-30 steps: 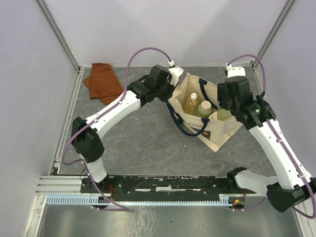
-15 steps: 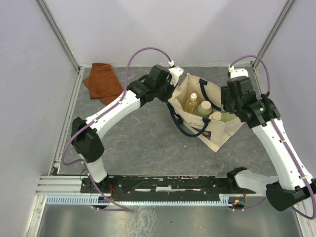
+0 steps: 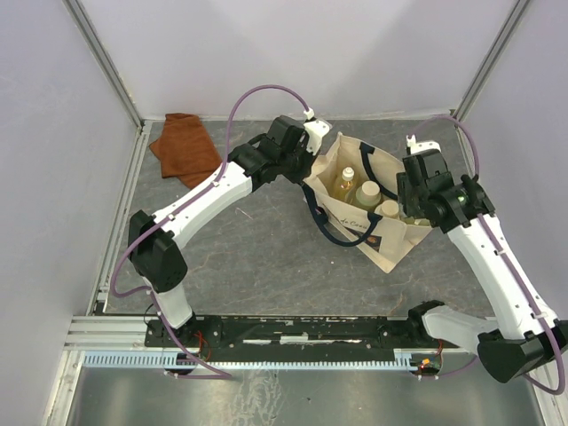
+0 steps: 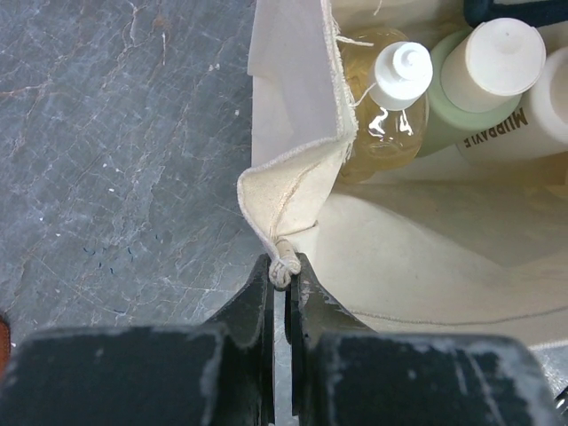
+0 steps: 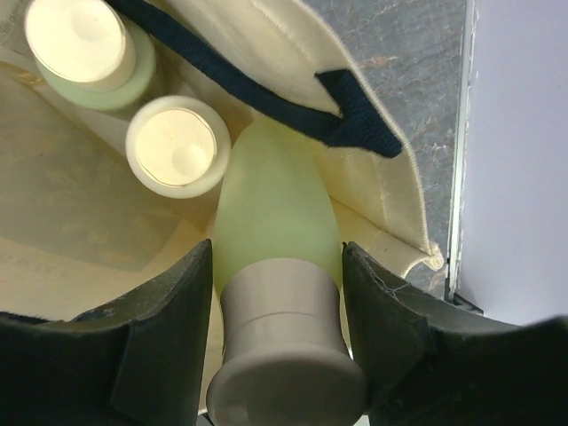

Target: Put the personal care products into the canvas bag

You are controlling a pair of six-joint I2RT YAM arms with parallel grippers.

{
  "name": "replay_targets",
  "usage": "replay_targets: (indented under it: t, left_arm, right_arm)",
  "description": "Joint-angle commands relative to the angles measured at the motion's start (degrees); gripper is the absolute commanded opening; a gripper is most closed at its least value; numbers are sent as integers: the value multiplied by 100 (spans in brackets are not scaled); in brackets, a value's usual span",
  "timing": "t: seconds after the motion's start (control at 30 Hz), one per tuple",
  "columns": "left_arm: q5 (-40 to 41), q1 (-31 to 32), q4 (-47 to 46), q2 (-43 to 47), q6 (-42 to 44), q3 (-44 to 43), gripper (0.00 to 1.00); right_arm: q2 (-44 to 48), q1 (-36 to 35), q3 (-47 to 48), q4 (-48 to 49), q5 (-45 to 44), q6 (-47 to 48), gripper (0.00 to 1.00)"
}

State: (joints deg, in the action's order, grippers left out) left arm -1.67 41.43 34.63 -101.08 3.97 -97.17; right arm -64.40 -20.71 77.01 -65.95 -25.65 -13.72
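I will next move my right gripper down and to the left in the top view, lower beside the cream-white bottle, and then release, because the held bottle's cap sits higher.
The cream canvas bag [image 3: 383, 238] stands open at the right of the mat. My left gripper [image 4: 286, 268] is shut on the bag's rim corner and holds the mouth open; in the top view it is at the bag's left rim [image 3: 312, 151]. Inside stand the clear amber bottle [image 4: 380, 111], a pale green bottle with a cream cap [image 4: 484, 75] and a cream-white bottle [image 5: 177, 146]. My right gripper [image 5: 277, 266] is shut on another pale green, cream-capped bottle [image 5: 275, 226], lowered into the bag's right side beside the cream-white one.
A rust-brown folded cloth [image 3: 184, 146] lies at the back left of the mat. The bag's navy handle [image 5: 266, 89] runs just beyond the held bottle. The metal frame rail [image 5: 461, 177] and the wall are close on the right.
My right gripper has moved down and a little toward me, carrying the green bottle deeper into the bag's right side. The left gripper has stayed on the rim.
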Motion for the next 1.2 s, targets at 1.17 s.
replay_targets:
  t: [1.17]
  left_arm:
    - [-83,-73,298,42,201,-305,3]
  right_arm:
    - [-1116,438,1203,-1169,2286,239,0]
